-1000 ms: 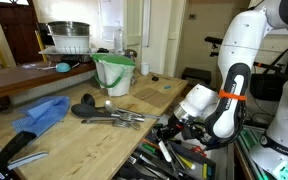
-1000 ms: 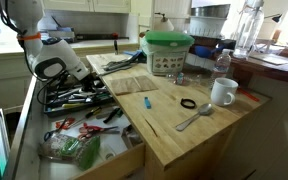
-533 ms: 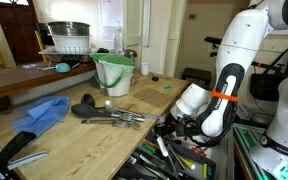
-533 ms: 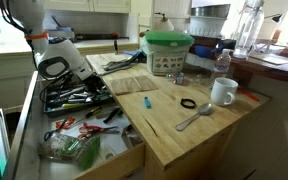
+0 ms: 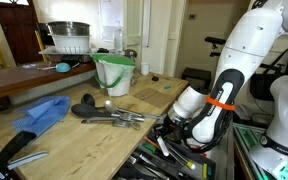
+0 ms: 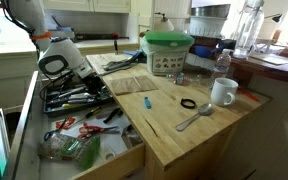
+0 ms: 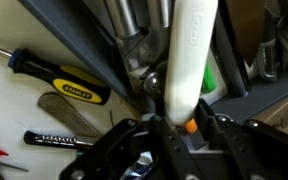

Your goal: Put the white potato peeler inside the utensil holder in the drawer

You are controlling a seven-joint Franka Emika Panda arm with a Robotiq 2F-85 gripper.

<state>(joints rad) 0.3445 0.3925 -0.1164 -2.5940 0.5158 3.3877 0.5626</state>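
Note:
The peeler (image 7: 190, 60) is at an angle to the dark dividers. My gripper needs to turn upright and in line, then go down into the utensil holder's slot next to the metal handles to let go.
In the wrist view the white potato peeler (image 7: 190, 60) stands between my gripper's (image 7: 180, 135) black fingers, which are shut on its lower end, next to a small orange part. Below it lie the dark dividers of the utensil holder (image 7: 234, 95). In both exterior views my gripper (image 5: 170, 128) (image 6: 81, 84) is low over the open drawer (image 6: 132, 160), above the dark utensil holder (image 6: 76, 98) full of tools. The peeler itself shows below my gripper in the first exterior view.
A yellow-and-black screwdriver (image 7: 69, 82) lies in the drawer beside the holder. On the countertop are a green bucket (image 5: 114, 72) (image 6: 169, 50), dark ladles and spoons (image 5: 109, 113), a blue cloth (image 5: 39, 113), a white mug (image 6: 222, 92) and a spoon (image 6: 192, 118). Scissors and a bag (image 6: 69, 148) lie at the drawer's near end.
The arm has shifted slightly and sunk a little over the drawer, still holding the peeler. Nothing on the countertop has moved.

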